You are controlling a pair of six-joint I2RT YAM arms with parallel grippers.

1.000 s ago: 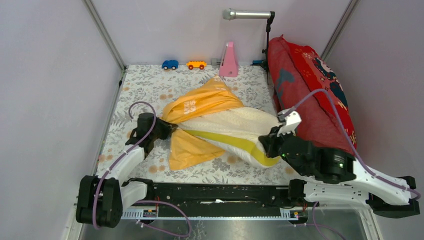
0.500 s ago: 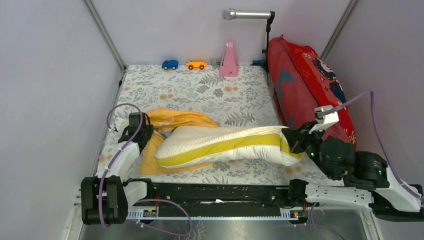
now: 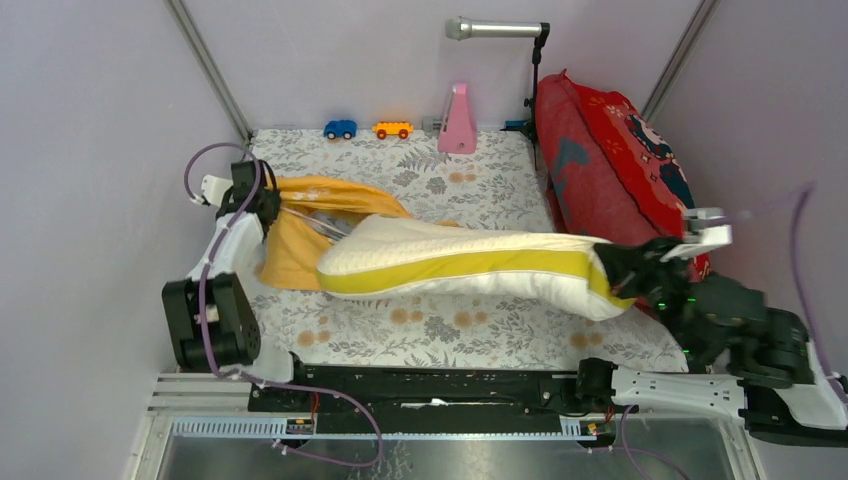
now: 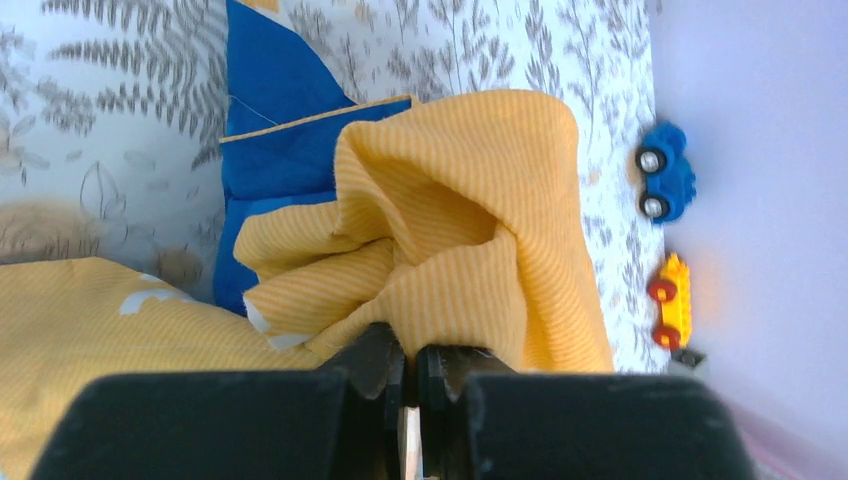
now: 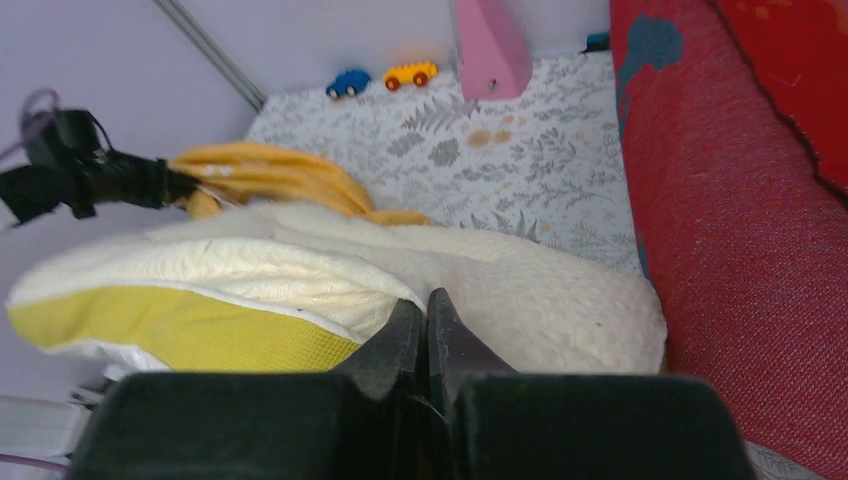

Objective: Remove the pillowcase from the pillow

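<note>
I will next pull my left gripper outward toward the far table corner (image 3: 290, 146) beside the blue toy car and let go of the fold, because the pillowcase (image 3: 305, 215) is still touching the pillow.
The cream-white pillow (image 3: 470, 262) with a yellow-green edge band lies stretched across the table, bare. My right gripper (image 3: 628, 268) is shut on its right end, pinching the cream fabric (image 5: 540, 300). The orange-yellow pillowcase (image 3: 305, 215) is bunched at the pillow's left end, no longer draped over that end. My left gripper (image 3: 272, 200) is shut on a fold of it; the left wrist view shows the gathered yellow cloth (image 4: 450, 230) in the jaws and its blue side (image 4: 280, 150) behind.
A large red patterned cushion (image 3: 625, 170) leans against the right wall beside my right arm. A blue toy car (image 3: 340, 129), an orange toy car (image 3: 392, 129), a pink stand (image 3: 458, 122) and a microphone stand (image 3: 535, 90) sit along the back wall.
My left gripper pulled the pillowcase back and left toward the wall. My right gripper pulled the pillow's end right. The pillow slid out of the case and now lies bare.
</note>
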